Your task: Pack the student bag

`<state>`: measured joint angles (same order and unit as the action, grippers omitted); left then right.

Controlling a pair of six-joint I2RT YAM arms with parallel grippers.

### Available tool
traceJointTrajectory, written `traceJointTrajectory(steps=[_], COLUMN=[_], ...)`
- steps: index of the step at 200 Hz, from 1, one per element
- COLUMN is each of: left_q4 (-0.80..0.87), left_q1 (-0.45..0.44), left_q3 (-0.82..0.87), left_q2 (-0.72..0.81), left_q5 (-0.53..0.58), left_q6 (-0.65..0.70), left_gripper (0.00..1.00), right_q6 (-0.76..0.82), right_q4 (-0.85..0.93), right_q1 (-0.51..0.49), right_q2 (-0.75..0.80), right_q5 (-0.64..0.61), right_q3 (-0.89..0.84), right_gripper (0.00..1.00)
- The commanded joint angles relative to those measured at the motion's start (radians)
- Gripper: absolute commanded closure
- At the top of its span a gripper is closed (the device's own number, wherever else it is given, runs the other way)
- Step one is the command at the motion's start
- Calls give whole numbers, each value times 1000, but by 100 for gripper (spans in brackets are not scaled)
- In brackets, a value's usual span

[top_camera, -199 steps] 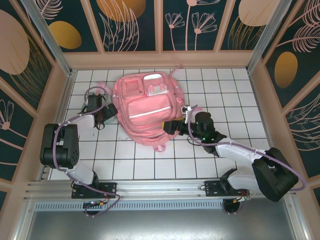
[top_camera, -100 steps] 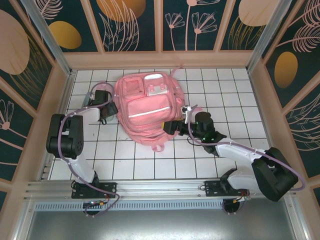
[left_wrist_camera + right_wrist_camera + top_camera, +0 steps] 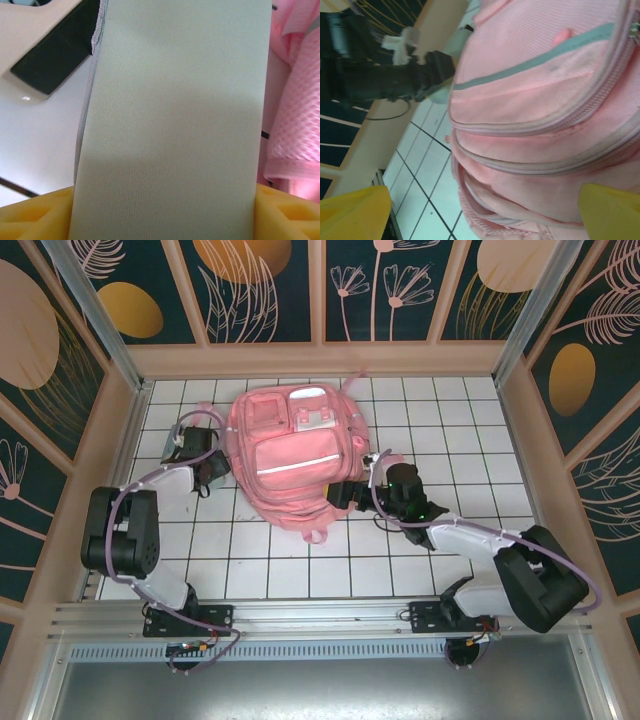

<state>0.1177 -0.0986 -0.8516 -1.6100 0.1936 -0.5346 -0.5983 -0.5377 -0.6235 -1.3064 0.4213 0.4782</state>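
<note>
My right gripper turns next and lowers its fingers astride the edge of the bag's upper flap, where the gaping seam leaves it free.
The student bag is a large light-pink backpack lying flat mid-table, front pockets and pale strip up. My left gripper sits against the bag's left side. In the left wrist view a pale mint-green pencil case spans the whole gap between the yellow fingertips, and the left gripper is shut on it, with pink mesh of the bag just to the right. My right gripper is at the bag's lower right edge. It stands open, with the bag and its gaping lower seam between the fingers.
White tiled tabletop is walled by a wooden frame on the left, back and right. The left arm shows beyond the bag in the right wrist view. Bare tiles lie in front of the bag.
The left jaws have narrowed onto the pencil case and the left arm's elbow has shifted. The right gripper has lowered slightly.
</note>
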Motion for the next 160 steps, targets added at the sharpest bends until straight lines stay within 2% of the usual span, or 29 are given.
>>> traceJointTrajectory(steps=[1,32,48,62,99,119,142,151,160], left_q4=[-1,-2,-5,-14,-15,-21,-18,-15,-12], left_q1=[-4,-9,-10,-11,-23,-27,-33,-35,-35], left_q3=[46,97,117,133,154,162,164,167,172], left_q2=[86,189,233,264,296,310,325,336,346], left_q5=[-42,-52,-55,-69,-63,-69,-83,-84,-86], left_q6=[-56,-78,-85,-94,-105,-103,-103,-104,-106], left_gripper=[28,28,29,29,29,29,30,30,30], right_q6=[-47,-75,-87,-99,-129,-134,-136,-141,-145], right_q4=[50,132,164,193,193,150,130,121,117], right_q1=[6,4,1,-3,-7,-6,-7,-7,-6], right_q2=[-37,-2,15,25,-2,-38,-109,-140,-165], right_q5=[-77,-189,-204,-223,-250,-239,-212,-186,-166], right_q3=[49,44,42,38,19,28,77,97,114], right_gripper=[9,13,16,24,30,46,48,57,71])
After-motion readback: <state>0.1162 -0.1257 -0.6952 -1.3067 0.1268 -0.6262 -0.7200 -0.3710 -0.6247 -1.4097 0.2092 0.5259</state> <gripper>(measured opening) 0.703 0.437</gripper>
